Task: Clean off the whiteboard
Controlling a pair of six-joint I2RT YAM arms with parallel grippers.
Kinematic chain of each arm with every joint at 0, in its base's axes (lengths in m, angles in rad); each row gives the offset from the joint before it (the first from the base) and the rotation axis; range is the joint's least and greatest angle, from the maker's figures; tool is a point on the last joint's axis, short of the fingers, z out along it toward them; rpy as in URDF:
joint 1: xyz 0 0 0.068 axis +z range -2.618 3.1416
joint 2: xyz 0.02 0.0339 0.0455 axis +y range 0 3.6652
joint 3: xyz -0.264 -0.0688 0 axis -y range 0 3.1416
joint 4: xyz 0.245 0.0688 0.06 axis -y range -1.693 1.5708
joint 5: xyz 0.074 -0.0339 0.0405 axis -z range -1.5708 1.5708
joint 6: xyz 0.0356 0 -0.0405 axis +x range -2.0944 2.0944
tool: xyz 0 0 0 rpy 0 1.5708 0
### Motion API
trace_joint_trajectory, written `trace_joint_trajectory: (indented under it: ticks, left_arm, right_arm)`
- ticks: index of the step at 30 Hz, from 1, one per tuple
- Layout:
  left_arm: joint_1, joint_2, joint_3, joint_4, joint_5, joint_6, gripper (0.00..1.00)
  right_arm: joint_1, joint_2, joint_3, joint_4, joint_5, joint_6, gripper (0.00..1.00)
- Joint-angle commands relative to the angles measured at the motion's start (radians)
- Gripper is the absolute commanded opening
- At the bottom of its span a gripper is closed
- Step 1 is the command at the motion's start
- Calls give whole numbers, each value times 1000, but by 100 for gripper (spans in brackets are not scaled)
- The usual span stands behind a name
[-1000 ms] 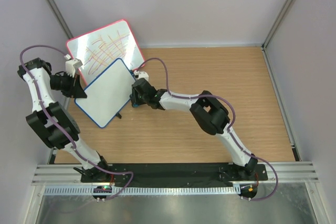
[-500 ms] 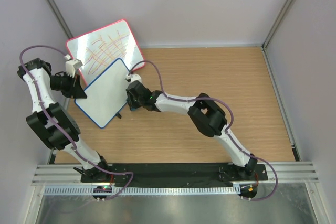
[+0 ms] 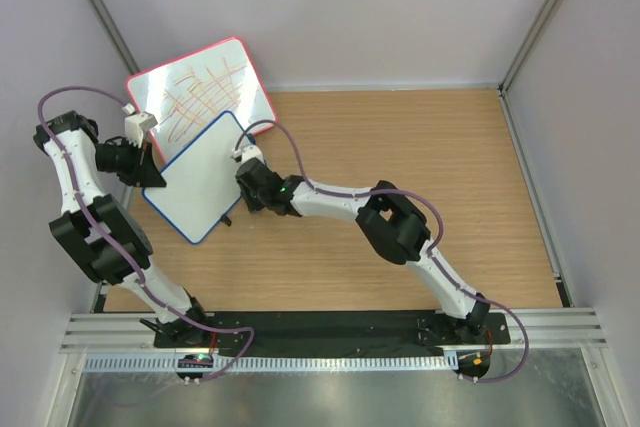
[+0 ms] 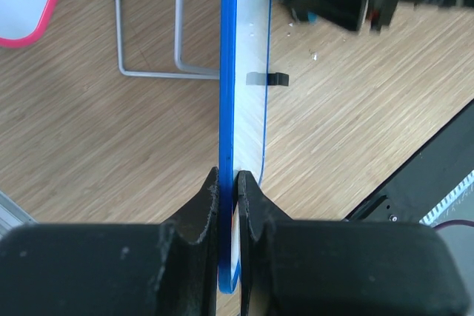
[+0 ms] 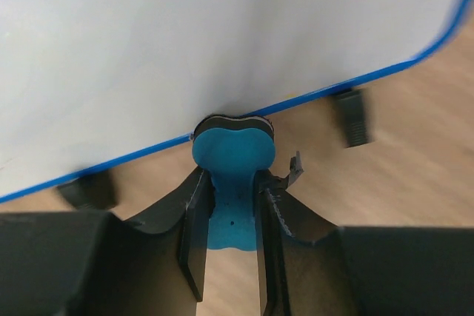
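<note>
The eraser point(image 5: 233, 164) goes away to the right in the top view with my right gripper next, as the whiteboard's side is clean. It is then released onto the bare wooden tabletop.
The whiteboard point(image 3: 200, 179), white with a thin blue frame, stands tilted at the table's left. Its face looks clean in the right wrist view point(image 5: 222, 42). My left gripper point(image 3: 152, 173) is shut on its left edge; in the left wrist view the fingers point(image 4: 200, 209) pinch the blue frame point(image 4: 227, 72) edge-on. My right gripper point(image 3: 250, 183) is shut on a blue eraser point(image 5: 233, 164), whose head presses against the board's lower right edge.
A larger pink-framed board point(image 3: 200, 92) with orange and red scribbles leans behind the whiteboard against the back wall. A metal wire stand point(image 4: 148, 72) lies on the wood behind the whiteboard. Walls close in left, back and right.
My right gripper with the eraser has slid left and slightly towards me along the whiteboard's right edge. The left gripper and the board have held still.
</note>
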Motion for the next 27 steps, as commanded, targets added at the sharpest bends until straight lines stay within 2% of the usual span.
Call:
trace_joint_trajectory:
  ticks: [1, 6, 12, 15, 16, 18, 21, 23, 27]
  left_arm:
    - [5, 12, 33, -87, -33, 45, 0]
    - [2, 20, 42, -80, -27, 28, 0]
    - [-6, 26, 50, -44, -23, -23, 0]
    - [-11, 31, 65, -39, -15, -37, 0]
    - [-12, 32, 65, -36, -12, -41, 0]
    - [-12, 32, 67, -21, -3, -66, 0]
    - [-20, 31, 62, 10, 11, -115, 0]
    - [-24, 31, 56, 34, 16, -142, 0]
    - [-40, 35, 50, 85, 28, -231, 0]
  right_arm:
    - [-77, -69, 5, -8, 79, 6, 1]
    - [-117, -107, -11, 17, 29, -22, 1]
    - [-122, -265, -167, 158, -94, -30, 1]
    - [-132, -371, -261, 254, -203, 9, 1]
    - [-148, -394, -296, 273, -288, 23, 1]
    - [-168, -443, -328, 298, -326, 61, 1]
    - [-223, -538, -386, 232, -303, 55, 1]
    - [-289, -558, -394, 98, -248, 35, 1]
    - [-411, -626, -488, -11, -220, 29, 1]
